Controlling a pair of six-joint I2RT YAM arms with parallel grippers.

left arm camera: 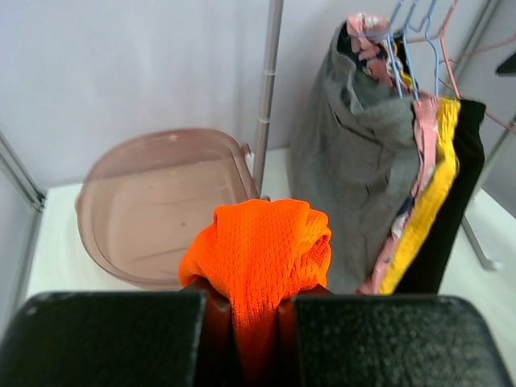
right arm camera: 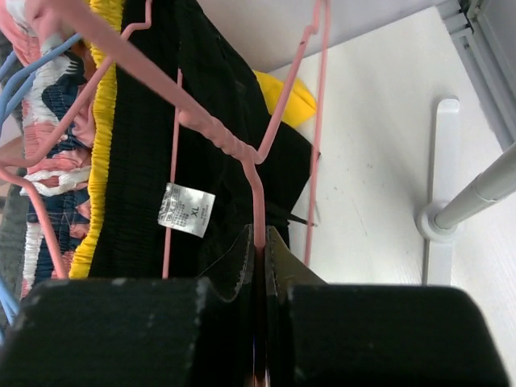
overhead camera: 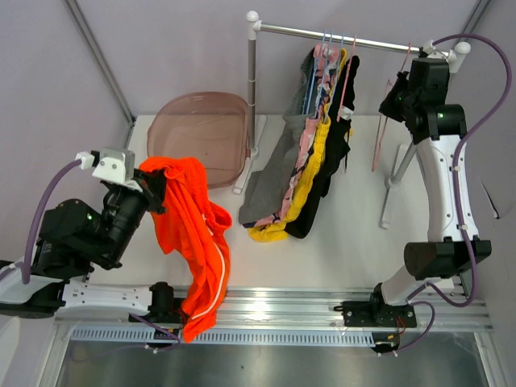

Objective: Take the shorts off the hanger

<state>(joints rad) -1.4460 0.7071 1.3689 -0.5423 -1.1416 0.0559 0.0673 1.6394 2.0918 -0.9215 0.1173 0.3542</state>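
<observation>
Next, my left gripper lifts the bright orange shorts and carries them outward over the tub (overhead camera: 199,139). They are off their hanger and the tub (left arm camera: 167,213) stands empty.
My left gripper (overhead camera: 155,187) is shut on the bright orange shorts (overhead camera: 197,242), which bunch above its fingers (left arm camera: 262,242) and trail down over the table's near edge. Grey (overhead camera: 270,173), pink patterned (overhead camera: 300,157), yellow (overhead camera: 313,173) and black shorts (overhead camera: 334,157) hang on hangers from the rail (overhead camera: 363,38), their lower ends lying on the table. My right gripper (overhead camera: 393,95) is up by the rail's right end. It is shut (right arm camera: 260,246) on the wire of a bare pink hanger (right arm camera: 258,201), with the black shorts (right arm camera: 153,121) just behind it.
A translucent pinkish tub (overhead camera: 197,133) sits at the back left, beside the rack's left post (overhead camera: 252,81). The rack's right leg and foot (overhead camera: 395,173) stand by my right arm. Grey walls close in the back and both sides.
</observation>
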